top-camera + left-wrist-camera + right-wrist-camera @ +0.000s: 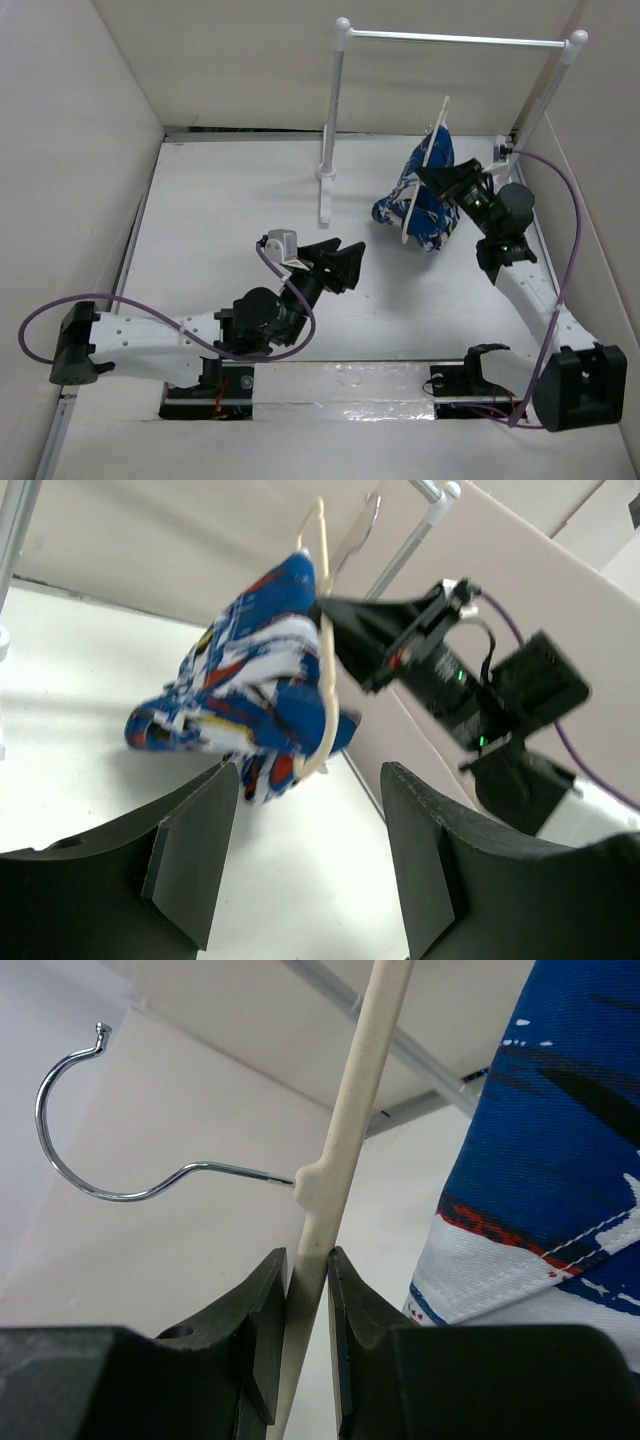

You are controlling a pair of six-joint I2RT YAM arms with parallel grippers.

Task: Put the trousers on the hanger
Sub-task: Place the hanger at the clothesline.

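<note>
My right gripper lifts outward next, brings the hanger's wire hook over the metal bar [465, 41] and releases the hanger's beige body, since that bar is above and outward of it.
The blue splashed trousers [418, 197] hang bunched over the cream hanger [424, 166], held up off the table at the right. My right gripper [437, 176] is shut on the hanger's bar just below its wire hook [110, 1160]; the bar [345, 1140] sits clamped between the pads, with trousers cloth [545, 1150] beside it. My left gripper [345, 263] is open and empty, high over the table and short of the trousers [250, 700], facing them. The hanger [325, 670] shows in front of the cloth in the left wrist view.
A white two-post rack with a metal rail [455, 40] stands at the back; its left post [328, 140] has a base on the table. White walls enclose the table on the left, back and right.
</note>
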